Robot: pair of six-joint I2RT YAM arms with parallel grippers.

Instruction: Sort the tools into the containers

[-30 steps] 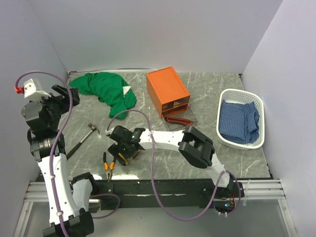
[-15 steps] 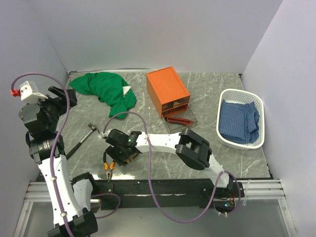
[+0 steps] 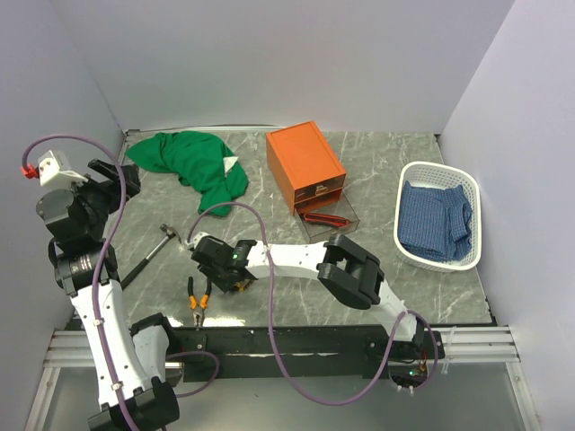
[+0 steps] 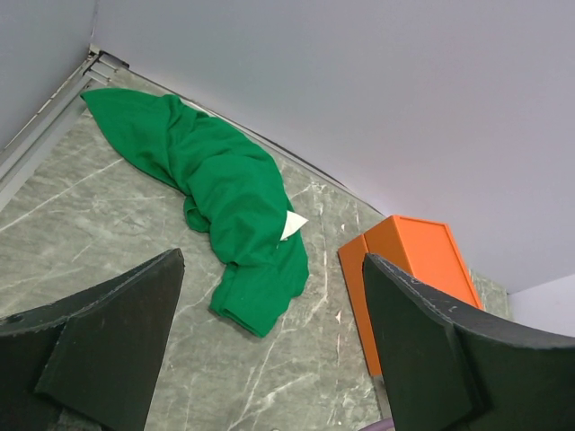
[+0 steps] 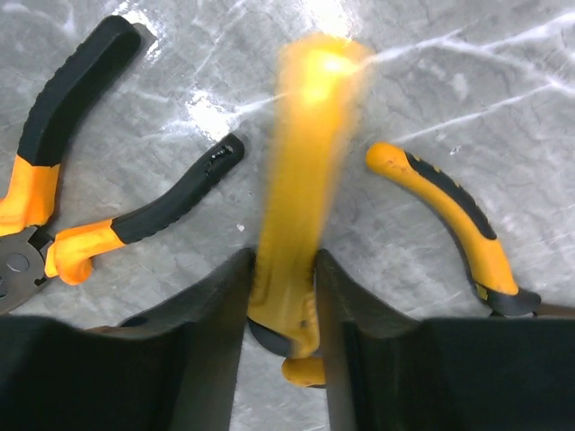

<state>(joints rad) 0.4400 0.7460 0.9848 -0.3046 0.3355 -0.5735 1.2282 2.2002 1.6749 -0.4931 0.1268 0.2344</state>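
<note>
I should carry the knife with my right gripper up, outward and to the right in the top view into the pulled-out drawer [image 3: 327,224]. I should release it there, because a tool lies in that drawer.
My right gripper [image 3: 230,277] [image 5: 286,310] is low over the table's near left, its fingers pressed against both sides of a yellow utility knife [image 5: 305,162], which looks blurred. Orange-black pliers [image 5: 90,215] [image 3: 198,296] lie just left of it, and a yellow-black handle [image 5: 449,224] lies to its right. A black-handled hammer [image 3: 151,253] rests further left. The orange box [image 3: 304,162] [image 4: 413,269] stands at the back, its clear lower drawer [image 3: 328,220] pulled out with a red-black tool inside. My left gripper [image 3: 115,180] [image 4: 269,359] hangs high at the left, open and empty.
A crumpled green cloth [image 3: 193,166] [image 4: 225,197] lies at the back left. A white basket [image 3: 406,184] holding a blue cloth [image 3: 436,220] stands at the right. Grey walls enclose the table on three sides.
My right gripper's fingers have closed in onto the yellow utility knife and shifted slightly towards the near left. The left arm has barely moved.
</note>
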